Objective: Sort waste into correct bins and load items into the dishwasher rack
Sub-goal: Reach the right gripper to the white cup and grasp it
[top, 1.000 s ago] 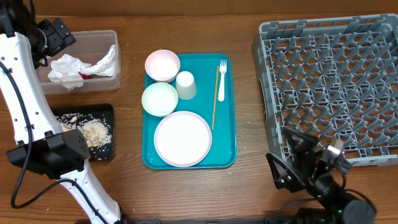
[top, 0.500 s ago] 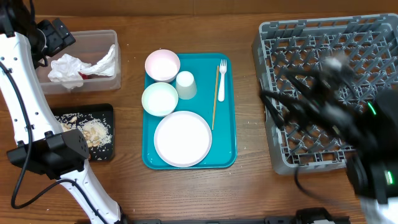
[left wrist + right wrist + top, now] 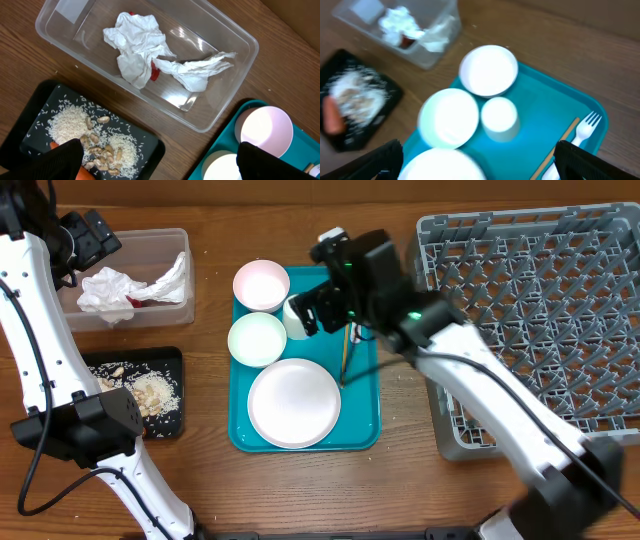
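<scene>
My right gripper will next lower its open fingers to its left in the overhead view, so that they go on opposite outer sides of the whole cup (image 3: 500, 118), since the cup stands below it there.
On the teal tray (image 3: 365, 425) lie a white plate (image 3: 294, 403), two pale bowls (image 3: 261, 284) (image 3: 257, 339), a cup (image 3: 295, 308) and a wooden stick (image 3: 343, 368). The right wrist view also shows the fork (image 3: 585, 125). My right gripper (image 3: 328, 320) hovers open over the tray's far half, empty, hiding most of the fork from above. Napkins (image 3: 137, 47) and a red wrapper (image 3: 155, 74) lie in the clear tub (image 3: 220, 110). Food scraps (image 3: 102, 150) and a carrot (image 3: 85, 172) are on the black tray (image 3: 40, 105). My left gripper (image 3: 160, 165) hangs open above the two bins.
The grey dishwasher rack (image 3: 540, 310) fills the right side of the table, with nothing in it. My right arm stretches from the front right corner across the rack's near corner to the teal tray. The left arm's white links run along the table's left edge.
My right arm has swung from the table's front right corner, past the rack, to above the teal tray. The left arm and all objects have stayed put.
</scene>
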`<state>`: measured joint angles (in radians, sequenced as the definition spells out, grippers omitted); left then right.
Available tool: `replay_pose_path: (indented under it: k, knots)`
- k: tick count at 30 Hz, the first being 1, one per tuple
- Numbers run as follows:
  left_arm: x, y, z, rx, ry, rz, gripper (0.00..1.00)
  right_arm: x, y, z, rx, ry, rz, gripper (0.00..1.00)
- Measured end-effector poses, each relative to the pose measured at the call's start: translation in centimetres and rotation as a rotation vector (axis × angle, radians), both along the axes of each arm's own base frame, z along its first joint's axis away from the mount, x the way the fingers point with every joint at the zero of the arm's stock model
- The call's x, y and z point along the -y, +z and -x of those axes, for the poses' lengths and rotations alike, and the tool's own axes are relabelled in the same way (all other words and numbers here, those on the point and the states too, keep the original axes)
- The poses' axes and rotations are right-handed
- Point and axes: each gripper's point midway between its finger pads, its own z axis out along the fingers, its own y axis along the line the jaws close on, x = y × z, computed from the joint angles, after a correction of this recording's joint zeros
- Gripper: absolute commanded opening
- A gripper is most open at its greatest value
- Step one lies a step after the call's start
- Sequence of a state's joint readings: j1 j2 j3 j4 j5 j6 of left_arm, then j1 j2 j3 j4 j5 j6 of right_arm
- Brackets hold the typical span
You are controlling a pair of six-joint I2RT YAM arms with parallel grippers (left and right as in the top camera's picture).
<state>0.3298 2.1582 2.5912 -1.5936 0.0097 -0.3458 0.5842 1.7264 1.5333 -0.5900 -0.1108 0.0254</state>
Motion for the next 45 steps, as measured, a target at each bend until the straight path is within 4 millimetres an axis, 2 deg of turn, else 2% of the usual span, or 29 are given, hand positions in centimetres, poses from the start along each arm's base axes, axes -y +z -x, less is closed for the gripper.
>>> replay_pose_path:
  k: [5,8,13,17,22,28,34,36,37,39,45]
  knots:
    - [0.0,0.0,0.0,0.000,0.000,0.000,1.00,-0.9,-6.2,-3.3,-0.019,-0.061,0.071,1.00]
    - [0.0,0.0,0.0,0.000,0.000,0.000,1.00,-1.8,-8.6,-4.2,-0.036,-0.057,0.063,1.00]
    - [0.0,0.0,0.0,0.000,0.000,0.000,1.00,-3.4,-11.6,-4.5,-0.058,-0.032,0.055,1.00]
    - [0.0,0.0,0.0,0.000,0.000,0.000,1.00,-4.7,-13.0,-4.3,-0.052,-0.015,0.064,1.00]
    - [0.0,0.0,0.0,0.000,0.000,0.000,1.00,-5.2,-14.4,-3.8,-0.052,-0.022,0.108,1.00]
    - [0.0,0.0,0.0,0.000,0.000,0.000,1.00,-4.3,-15.1,-4.5,-0.033,-0.087,0.153,1.00]
    - [0.0,0.0,0.0,0.000,0.000,0.000,1.00,-3.7,-16.7,-4.7,-0.051,-0.117,0.188,1.00]
    - [0.0,0.0,0.0,0.000,0.000,0.000,1.00,-3.6,-17.1,-4.7,-0.058,-0.123,0.188,0.95]
    - [0.0,0.0,0.0,0.000,0.000,0.000,1.00,-3.6,-17.1,-4.7,-0.061,-0.131,0.184,0.87]
    - [0.0,0.0,0.0,0.000,0.000,0.000,1.00,-3.6,-17.1,-4.7,-0.069,-0.148,0.171,0.77]
    - [0.0,0.0,0.0,0.000,0.000,0.000,1.00,-3.7,-16.9,-5.0,-0.078,-0.183,0.140,0.76]
